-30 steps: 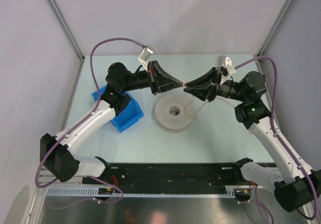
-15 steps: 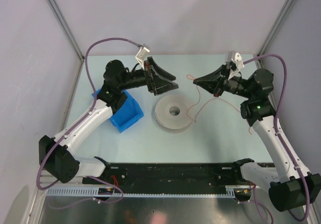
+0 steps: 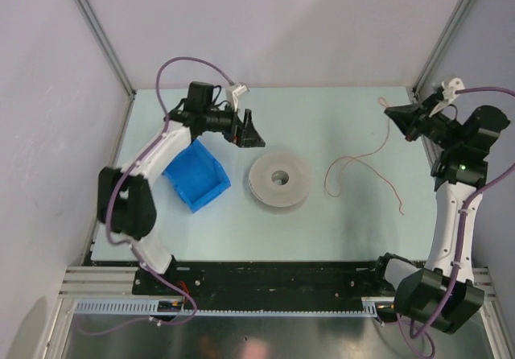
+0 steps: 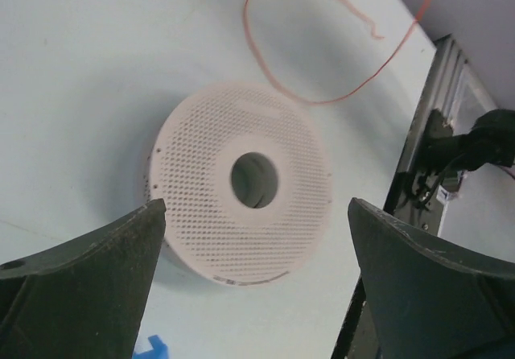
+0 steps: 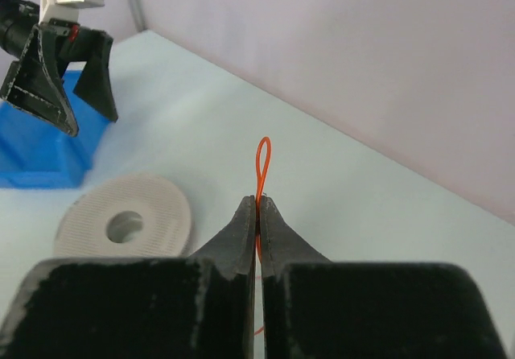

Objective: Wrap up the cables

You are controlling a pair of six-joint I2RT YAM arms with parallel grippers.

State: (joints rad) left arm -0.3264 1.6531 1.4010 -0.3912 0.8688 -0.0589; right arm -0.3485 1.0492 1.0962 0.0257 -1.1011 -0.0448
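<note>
The spool's rim is nearest my left gripper's open fingers on the side by the blue bin. My left gripper needs to go down and back there next, onto the spool's upper rim [image 3: 254, 167] [image 4: 197, 270].
The cable [image 3: 326, 183] is a thin reddish-brown wire, lying in loose curves on the table right of the grey-white spool [image 3: 261, 183]. One end rises to my right gripper [image 3: 389, 111] at the far right, which is shut on it. In the right wrist view a small loop of the cable [image 5: 258, 171] sticks out past the closed right gripper [image 5: 259, 202], with the spool [image 5: 157, 202] lower left. My left gripper [image 3: 253, 131] hangs open and empty just left of the spool. The left wrist view shows the left gripper [image 4: 256, 214] wide apart above the spool [image 4: 193, 174], the cable [image 4: 322, 102] beyond it.
A blue bin [image 3: 197, 178] sits left of the spool, under the left arm, and shows again in the right wrist view as the blue bin [image 5: 32, 146]. Pale walls with metal posts close the table's back and sides. A black rail [image 3: 273, 277] runs along the near edge.
The two grippers met over the spool a second ago. The left gripper has opened, let go of the cable and drawn back left. The right gripper, shut on the cable, swung far right.
</note>
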